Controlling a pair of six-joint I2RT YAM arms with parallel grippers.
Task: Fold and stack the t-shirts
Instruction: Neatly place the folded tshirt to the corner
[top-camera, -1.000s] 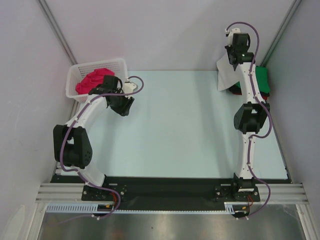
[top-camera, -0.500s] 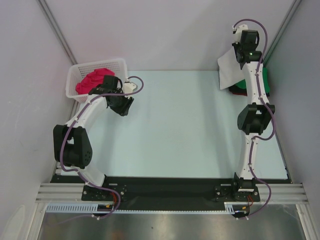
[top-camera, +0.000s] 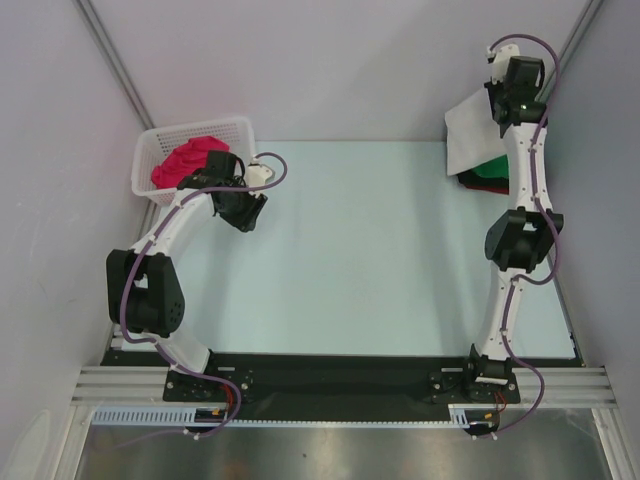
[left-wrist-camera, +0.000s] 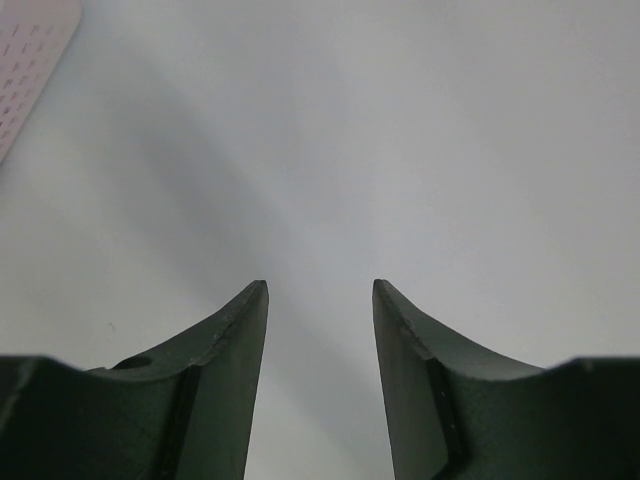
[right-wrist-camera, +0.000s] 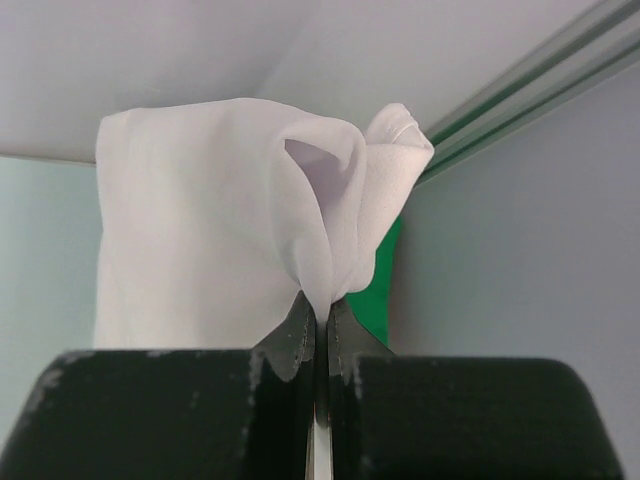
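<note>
Green shows at the side of the stack (top-camera: 495, 169) (right-wrist-camera: 377, 289), so my right gripper needs to lower toward that side first, to release the white t-shirt's fold over the stack.
My right gripper (top-camera: 500, 108) is raised at the far right corner and shut on the white t-shirt (top-camera: 470, 130), which hangs from it above the stack. In the right wrist view the gripper (right-wrist-camera: 320, 312) pinches a bunched fold of the white shirt (right-wrist-camera: 210, 240). Under it lies a folded green t-shirt (top-camera: 492, 168) on a dark and a red one (top-camera: 470, 182); green shows in the right wrist view (right-wrist-camera: 382, 290). A magenta-red t-shirt (top-camera: 185, 160) lies crumpled in the basket. My left gripper (top-camera: 250, 215) is open and empty over bare table (left-wrist-camera: 320, 290).
The white lattice basket (top-camera: 215, 128) stands at the far left corner; its corner shows in the left wrist view (left-wrist-camera: 30, 60). Grey walls with metal rails (top-camera: 110, 60) enclose the pale table (top-camera: 360, 260) on three sides.
My right gripper has moved up and to the right toward the far corner, carrying the white t-shirt along over the stack. The left arm has not moved.
</note>
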